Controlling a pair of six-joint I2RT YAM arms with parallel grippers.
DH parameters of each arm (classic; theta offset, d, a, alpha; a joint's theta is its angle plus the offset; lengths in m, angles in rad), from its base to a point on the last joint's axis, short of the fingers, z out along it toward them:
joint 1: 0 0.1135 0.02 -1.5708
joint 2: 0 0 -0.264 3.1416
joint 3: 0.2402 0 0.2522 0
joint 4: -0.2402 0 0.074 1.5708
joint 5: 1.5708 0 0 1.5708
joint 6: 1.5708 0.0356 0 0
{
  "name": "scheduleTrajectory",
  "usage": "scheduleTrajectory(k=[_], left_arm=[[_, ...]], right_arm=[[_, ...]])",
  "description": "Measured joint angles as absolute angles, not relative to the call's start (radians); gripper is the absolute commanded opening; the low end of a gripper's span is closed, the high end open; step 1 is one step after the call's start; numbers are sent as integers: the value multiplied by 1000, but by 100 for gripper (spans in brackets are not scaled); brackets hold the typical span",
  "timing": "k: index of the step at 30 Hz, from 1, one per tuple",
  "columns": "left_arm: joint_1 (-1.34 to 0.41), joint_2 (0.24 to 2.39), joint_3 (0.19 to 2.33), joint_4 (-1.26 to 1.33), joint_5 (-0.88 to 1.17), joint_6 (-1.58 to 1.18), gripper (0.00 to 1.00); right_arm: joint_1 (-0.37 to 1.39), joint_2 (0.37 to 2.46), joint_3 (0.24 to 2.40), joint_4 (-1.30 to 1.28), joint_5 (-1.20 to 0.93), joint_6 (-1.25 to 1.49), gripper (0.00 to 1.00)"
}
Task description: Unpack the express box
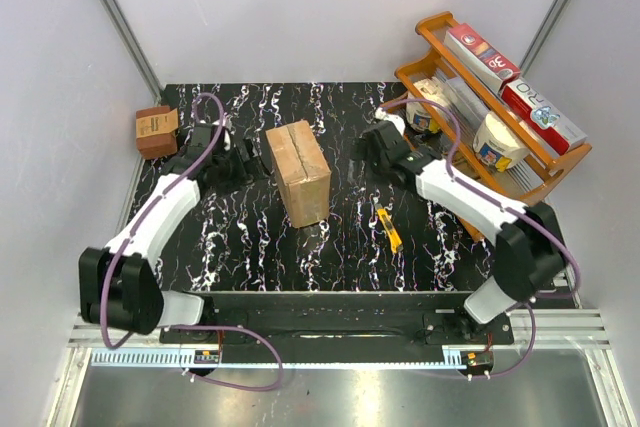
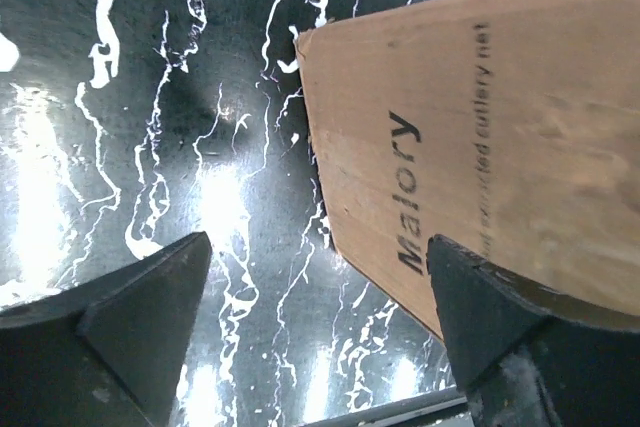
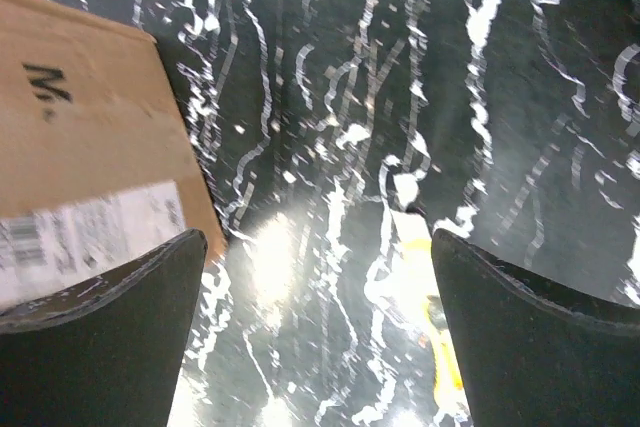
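The box is taped shut, so my right gripper next moves back, then down to the yellow handle of the utility knife (image 1: 389,228) nearer my base.
The express box (image 1: 299,172) is a brown carton, closed and taped, in the middle of the black marbled table. In the left wrist view its side (image 2: 490,137) shows the dark printed word. In the right wrist view its side (image 3: 90,167) carries a white shipping label. My left gripper (image 1: 243,159) is open and empty, just left of the box, in its own view (image 2: 320,317). My right gripper (image 1: 377,142) is open and empty, to the right of the box, in its own view (image 3: 315,337). A yellow utility knife (image 1: 389,228) lies on the table; it also shows in the right wrist view (image 3: 440,332).
A small darker-brown box (image 1: 157,130) sits at the table's far left edge. An orange rack (image 1: 480,77) with packaged goods stands at the far right. White walls close in on both sides.
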State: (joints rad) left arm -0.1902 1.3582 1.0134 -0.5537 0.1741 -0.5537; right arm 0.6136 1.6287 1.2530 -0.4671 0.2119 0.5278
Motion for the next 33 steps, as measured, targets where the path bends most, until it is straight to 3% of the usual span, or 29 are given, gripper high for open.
scheduleTrajectory(k=[7,12,15,33], left_arm=[[-190,1187,1081,-605,95,-494,99],[-190,1110,1162,-598,113,-450,99],[-190,1082,1179,-598,152,-435,99],[-190,1066,1225,-599,250,-422,99]], right_arm=[[607,1415,1060,-564,265,490,96],[606,1388,992,-608,263,488,66],[601,1412,978,-624,249,493,59],[537,1632,929,-564,132,433,52]])
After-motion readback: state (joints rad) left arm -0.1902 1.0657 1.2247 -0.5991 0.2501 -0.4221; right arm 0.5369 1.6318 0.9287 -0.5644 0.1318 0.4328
